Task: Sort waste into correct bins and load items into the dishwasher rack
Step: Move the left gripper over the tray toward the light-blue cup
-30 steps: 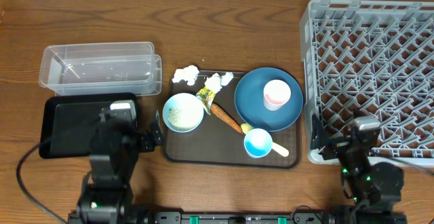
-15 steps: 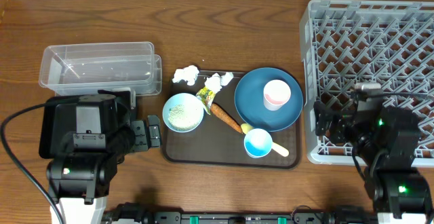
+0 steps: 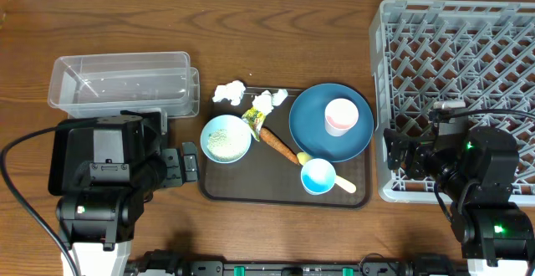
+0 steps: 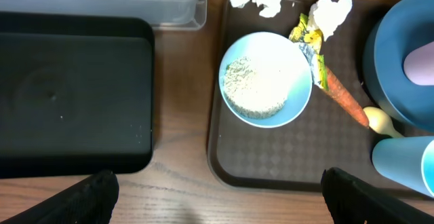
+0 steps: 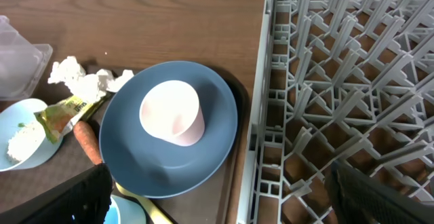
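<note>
The left gripper moves past the bowl to the light blue cup next and comes down onto the cup's bowl-side rim (image 3: 304, 175) (image 4: 424, 165).
On the brown serving tray (image 3: 251, 189) stand a light blue bowl (image 3: 226, 138) of rice (image 4: 256, 87), a dark blue plate (image 3: 318, 142) with a pink cup (image 3: 339, 115) on it, a light blue cup (image 3: 318, 176) and a pale yellow spoon (image 3: 344, 184). Two tissue wads (image 3: 229, 92) (image 3: 269, 100), a yellow-green wrapper (image 3: 253, 119) and a carrot piece (image 3: 280, 146) lie between them. My left gripper (image 4: 218, 200) hangs open over the table by the serving tray's left front corner. My right gripper (image 5: 220, 197) hangs open above the plate's right edge and the rack's left wall. Both are empty.
The clear tub (image 3: 121, 84) stands at the back left. The black tray (image 4: 68, 95) lies in front of it, largely hidden under my left arm in the overhead view. The grey dishwasher rack (image 3: 460, 67) fills the right side, holding nothing.
Both arms have lifted from low at the table's front. The left one now covers the black tray; the right one now stands over the rack's front left corner. In the last half second they hardly moved.
</note>
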